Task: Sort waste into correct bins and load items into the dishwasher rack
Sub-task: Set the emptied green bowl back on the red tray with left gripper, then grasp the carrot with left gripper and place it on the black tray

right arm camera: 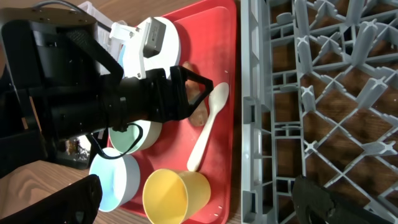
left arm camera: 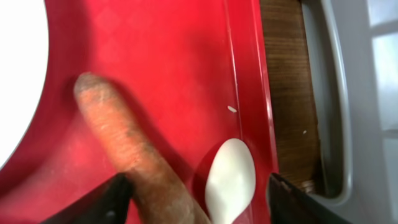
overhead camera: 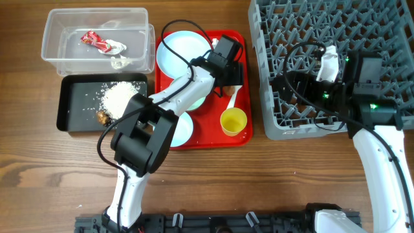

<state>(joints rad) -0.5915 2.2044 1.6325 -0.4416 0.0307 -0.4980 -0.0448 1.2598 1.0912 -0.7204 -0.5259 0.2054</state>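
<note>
My left gripper's open fingers straddle the white spoon's bowl and the orange-brown carrot stick, so it will lower and shift away from that bowl onto the stick.
My left gripper is open low over the red tray. In the left wrist view its fingers straddle the orange-brown carrot stick and the bowl of the white spoon. My right gripper is open and empty above the grey rack's left edge. In its view I see the yellow cup, a pale blue bowl, a mint bowl, the spoon and the carrot stick. The plate lies at the tray's back.
The clear tub holds the red-and-white wrapper and tissue. The black tub holds rice and a brown lump. The left arm crosses the tray over the bowls. The cup stands at the tray's front right.
</note>
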